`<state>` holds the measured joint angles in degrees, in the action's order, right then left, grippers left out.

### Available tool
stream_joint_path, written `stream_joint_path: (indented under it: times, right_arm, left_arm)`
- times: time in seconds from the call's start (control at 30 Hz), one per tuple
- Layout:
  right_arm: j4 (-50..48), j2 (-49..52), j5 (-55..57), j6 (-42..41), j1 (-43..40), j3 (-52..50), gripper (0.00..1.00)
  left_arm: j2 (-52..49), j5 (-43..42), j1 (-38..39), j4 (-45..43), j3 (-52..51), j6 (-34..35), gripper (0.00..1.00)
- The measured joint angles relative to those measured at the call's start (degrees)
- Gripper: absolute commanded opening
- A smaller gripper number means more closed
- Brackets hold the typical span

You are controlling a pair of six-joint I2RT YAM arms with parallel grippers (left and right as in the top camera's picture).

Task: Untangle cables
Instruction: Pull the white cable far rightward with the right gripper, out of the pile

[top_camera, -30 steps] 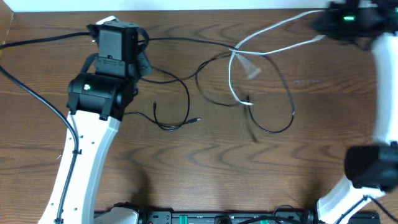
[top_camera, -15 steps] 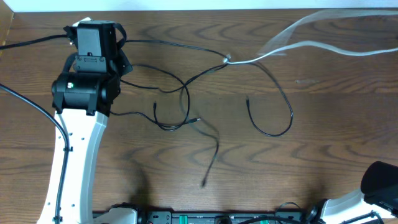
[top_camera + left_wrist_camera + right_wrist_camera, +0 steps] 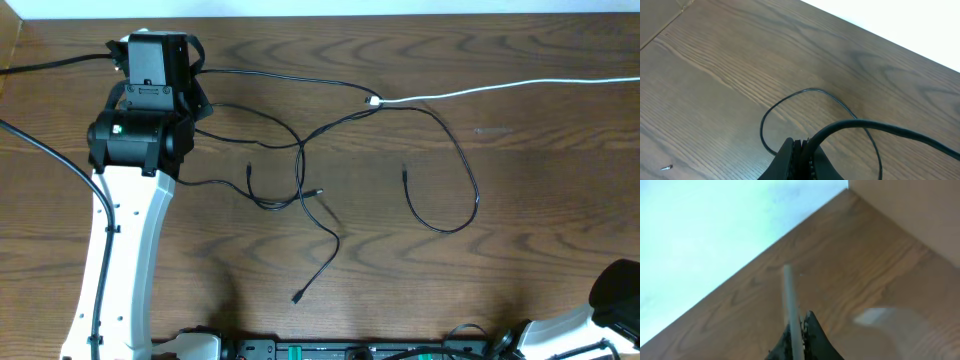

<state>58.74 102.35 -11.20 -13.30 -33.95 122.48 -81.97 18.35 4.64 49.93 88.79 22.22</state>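
Observation:
The white cable's plug overlaps black cables, so my right gripper next needs to rise, pulling the white cable (image 3: 480,90) clear, then lower over the table's far corner by the wall to release it.
Several thin black cables (image 3: 300,160) lie looped and crossing on the wooden table (image 3: 520,250). One of them trails to a plug near the front (image 3: 297,296). Another curves round at the right (image 3: 470,195). The white cable (image 3: 480,90) runs straight from its plug (image 3: 374,101) off the right edge. In the left wrist view my left gripper (image 3: 801,146) is shut on a black cable (image 3: 865,125). My left arm (image 3: 140,135) hides that gripper's fingers from overhead. My right gripper (image 3: 801,322) is shut on the white cable (image 3: 788,292). It is outside the overhead view.
A thicker black arm cable (image 3: 50,65) crosses the far left corner. Part of the right arm's base (image 3: 615,290) shows at the front right. A metal mounting rail (image 3: 330,350) lines the front edge. The table's far right corner meets a wall (image 3: 910,210).
The right arm has left the overhead view to the right, drawing the white cable out straight. A black cable came free and dropped toward the front. The left arm shifted left.

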Motion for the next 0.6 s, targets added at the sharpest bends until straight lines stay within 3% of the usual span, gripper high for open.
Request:
stream_joint_path:
  times: [0.3,0.6]
  right_arm:
    - [-2.5,6.2,0.7,0.5,-1.4,0.0,0.01]
    - [-0.8,7.5,0.7,0.6,-6.9,0.0,0.01]
  left_arm:
    - [0.0,1.5,0.0,0.0,0.0,-1.3,0.07]
    - [-0.5,16.9,-0.2,0.9,0.0,-1.2,0.08]
